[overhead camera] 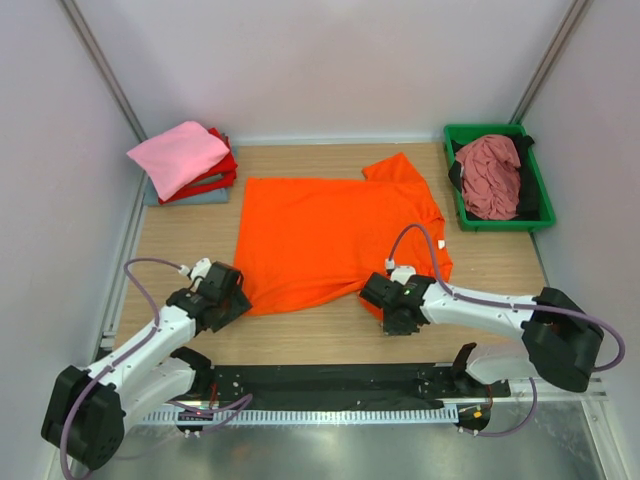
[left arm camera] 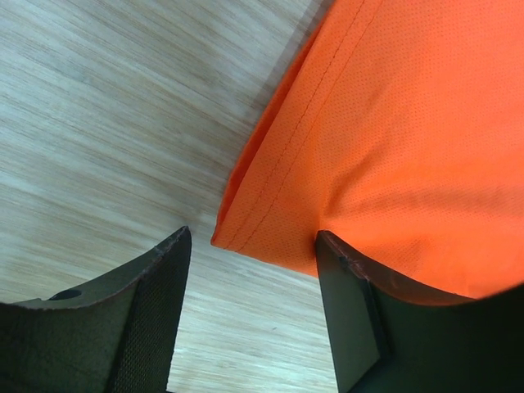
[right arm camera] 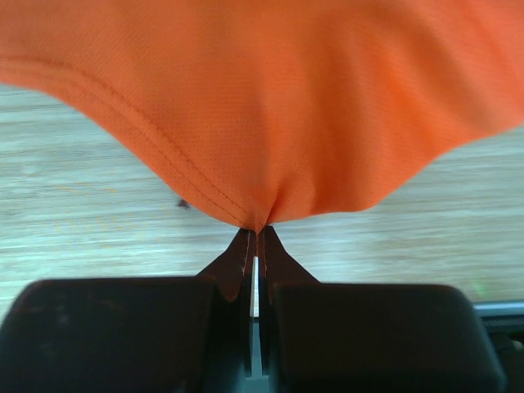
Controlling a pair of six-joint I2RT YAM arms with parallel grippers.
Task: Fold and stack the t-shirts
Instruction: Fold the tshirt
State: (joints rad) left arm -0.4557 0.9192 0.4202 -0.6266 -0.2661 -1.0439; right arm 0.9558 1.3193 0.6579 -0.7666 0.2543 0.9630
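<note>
Next, my right gripper rises and moves outward over the shirt's body (overhead camera: pixel 404 207) beside the far sleeve to release, as the orange shirt lies flat outward of the pinched hem.
A bright orange t-shirt (overhead camera: pixel 330 235) lies spread flat in the middle of the wooden table. My right gripper (overhead camera: pixel 376 290) is at its near right hem. In the right wrist view the gripper (right arm camera: pixel 257 233) is shut on a pinch of that orange hem (right arm camera: pixel 270 98), which puckers up from the tips. My left gripper (overhead camera: pixel 232 290) sits at the shirt's near left corner. It stands open (left arm camera: pixel 252 244), with the stitched orange corner (left arm camera: pixel 393 123) reaching in between its fingers, low over the wood.
Folded tees are stacked at the back left: pink (overhead camera: pixel 178 155) on top, then red (overhead camera: pixel 222 170) and grey-blue (overhead camera: pixel 190 197). A green tray (overhead camera: pixel 540 190) at the back right holds a crumpled dusty rose tee (overhead camera: pixel 490 175) and a black one (overhead camera: pixel 527 195). White walls enclose the table.
</note>
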